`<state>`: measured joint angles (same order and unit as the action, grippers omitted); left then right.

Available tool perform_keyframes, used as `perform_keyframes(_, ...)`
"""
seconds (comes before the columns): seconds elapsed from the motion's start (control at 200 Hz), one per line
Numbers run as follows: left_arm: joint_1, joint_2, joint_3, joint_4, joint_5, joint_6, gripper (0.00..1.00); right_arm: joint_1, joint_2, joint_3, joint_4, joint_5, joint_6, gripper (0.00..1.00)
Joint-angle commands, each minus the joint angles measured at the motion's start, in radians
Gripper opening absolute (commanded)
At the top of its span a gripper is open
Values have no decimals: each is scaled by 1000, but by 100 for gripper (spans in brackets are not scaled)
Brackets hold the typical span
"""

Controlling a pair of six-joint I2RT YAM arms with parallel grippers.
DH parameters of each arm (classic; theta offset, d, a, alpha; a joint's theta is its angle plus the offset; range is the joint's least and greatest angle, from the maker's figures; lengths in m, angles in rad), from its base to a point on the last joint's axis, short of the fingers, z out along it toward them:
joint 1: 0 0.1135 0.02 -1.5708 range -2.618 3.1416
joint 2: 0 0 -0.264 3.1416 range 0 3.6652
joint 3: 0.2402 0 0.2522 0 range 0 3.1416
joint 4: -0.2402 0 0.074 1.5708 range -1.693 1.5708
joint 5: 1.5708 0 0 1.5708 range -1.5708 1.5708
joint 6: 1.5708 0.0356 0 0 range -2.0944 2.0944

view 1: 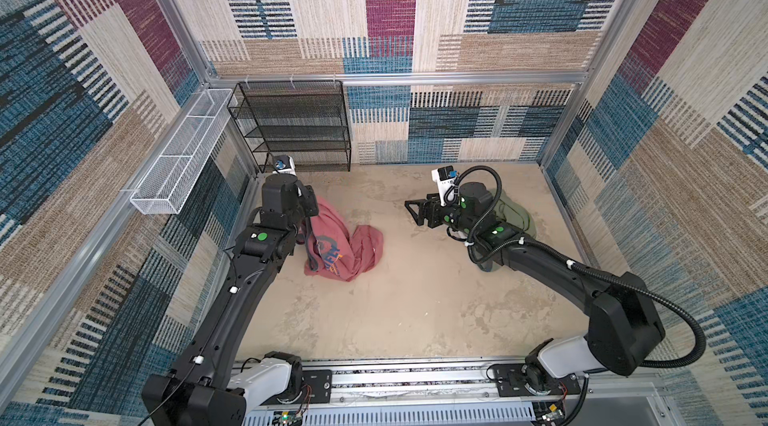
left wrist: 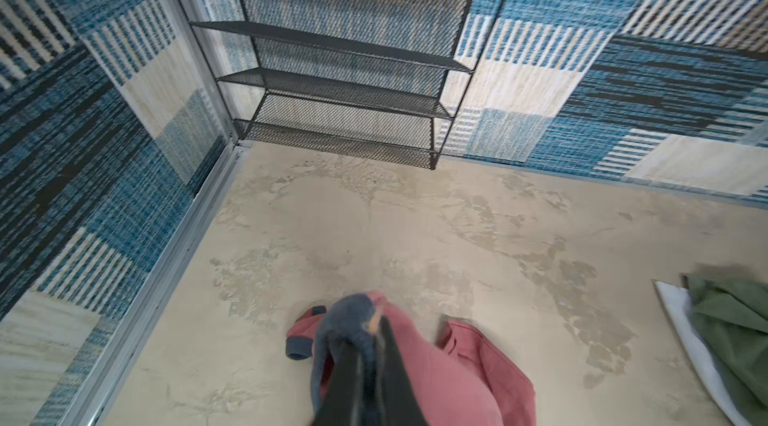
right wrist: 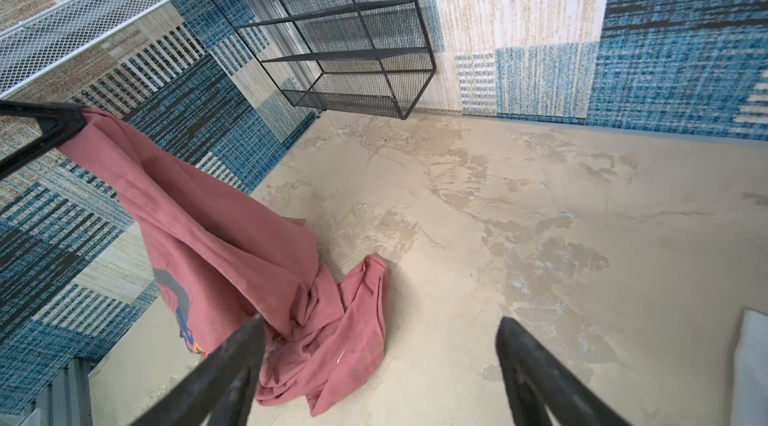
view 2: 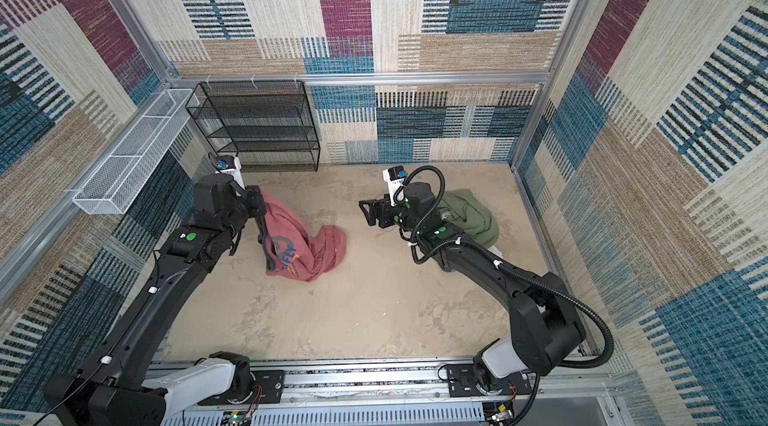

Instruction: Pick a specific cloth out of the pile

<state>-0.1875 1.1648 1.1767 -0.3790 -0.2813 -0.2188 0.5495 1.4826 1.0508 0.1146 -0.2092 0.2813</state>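
Note:
My left gripper lowers next toward the bare floor by the basket's side [view 2: 246, 255] [left wrist: 249, 320] and releases the navy neck trim, since the cloth lies well apart from the pile.
The cloth [view 1: 345, 249], a salmon-red T-shirt with navy neck trim and a blue-and-orange print, hangs from my left gripper [view 1: 311, 212], and its lower part is bunched on the floor. The left gripper [left wrist: 376, 320] is shut on the navy neck trim. The cloth [right wrist: 216, 237] lies well apart from the pile. The pile's olive-green garment [view 2: 473, 216] shows at the right, partly hidden under my right arm, with a white garment [left wrist: 681, 320] beneath it. My right gripper [view 1: 410, 214] hovers between the pile and the cloth, open and holding nothing [right wrist: 380, 322].
A black mesh shelf [view 1: 299, 124] stands against the back wall at the left. A white wire basket [view 1: 178, 162] hangs on the left wall. Patterned walls enclose the beige floor [view 1: 415, 299]. The arms' metal rail [view 1: 415, 378] runs along the front edge.

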Motion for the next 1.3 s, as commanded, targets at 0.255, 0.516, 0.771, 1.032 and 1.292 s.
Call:
perform_keyframes(0.255,169,68,-115,92,68,-92,0,32,18,-15,56,-12,-11,90)
perform_keyframes(0.516,215,163,-132,118,105,-129,0,43,-8,-86,69,9,-7,89)
perform_keyframes(0.771,235,194,-153,148,131,-145,4,68,1,-133,71,27,5,89)
perform_keyframes(1.032,237,104,-187,143,139,-166,38,121,108,-103,86,36,6,89)
perform_keyframes(1.292,235,13,-198,93,165,-169,44,178,229,-22,77,30,11,88)
